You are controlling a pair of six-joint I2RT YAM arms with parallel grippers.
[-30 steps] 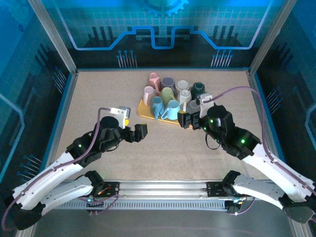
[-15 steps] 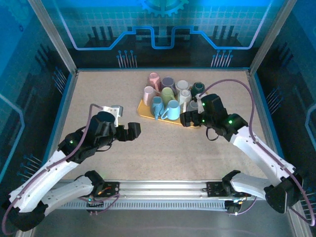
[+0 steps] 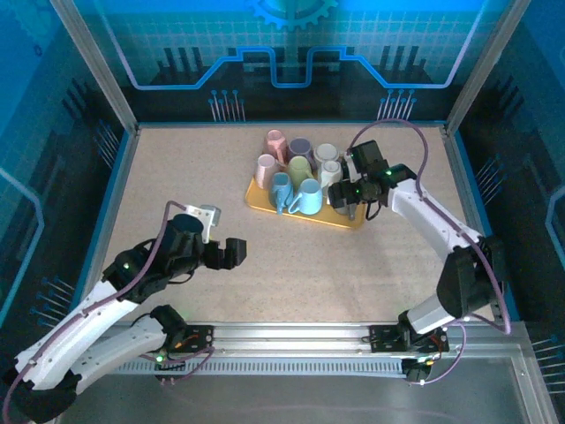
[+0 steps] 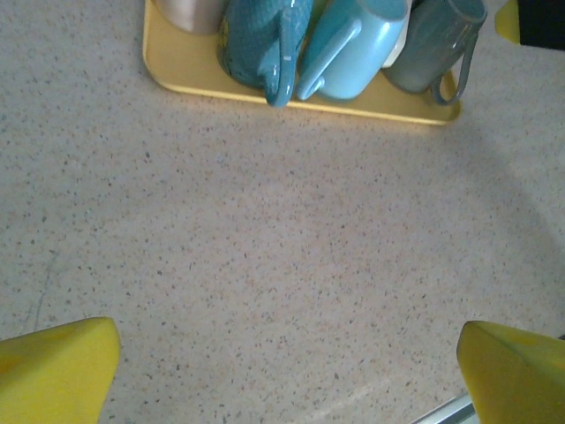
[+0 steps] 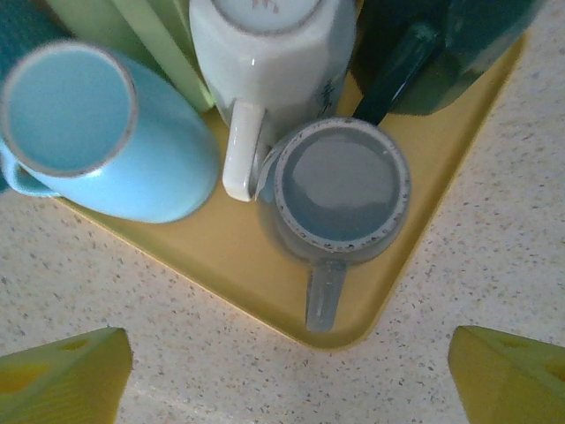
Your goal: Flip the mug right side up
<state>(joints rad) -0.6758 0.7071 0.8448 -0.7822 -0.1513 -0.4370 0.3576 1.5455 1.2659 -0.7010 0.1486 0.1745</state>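
Note:
I need to lower my right gripper next until its fingertips are on either side of the grey mug's handle (image 5: 326, 296).
A grey mug (image 5: 340, 185) stands upside down in the near right corner of the yellow tray (image 5: 221, 265), its base up and its handle toward the tray's corner. My right gripper (image 5: 287, 380) hovers just above and in front of it, open, its yellow fingertips (image 5: 62, 371) wide apart with bare table between them. From above, the right gripper (image 3: 349, 199) covers most of that mug. My left gripper (image 3: 237, 252) is open and empty over bare table left of centre; its wrist view shows the grey mug (image 4: 428, 53) at the tray's (image 4: 177, 75) right end.
Several other mugs crowd the tray: a light blue one (image 5: 88, 132) on the left, a white one (image 5: 265, 53) directly behind the grey mug, a dark green one (image 5: 441, 53) behind right, pink ones (image 3: 275, 141) at the back. Cage posts and walls bound the table (image 3: 309, 265).
My right arm has swung away from me and now sits over the tray's near right corner. My left arm has drawn back and to the left, staying open.

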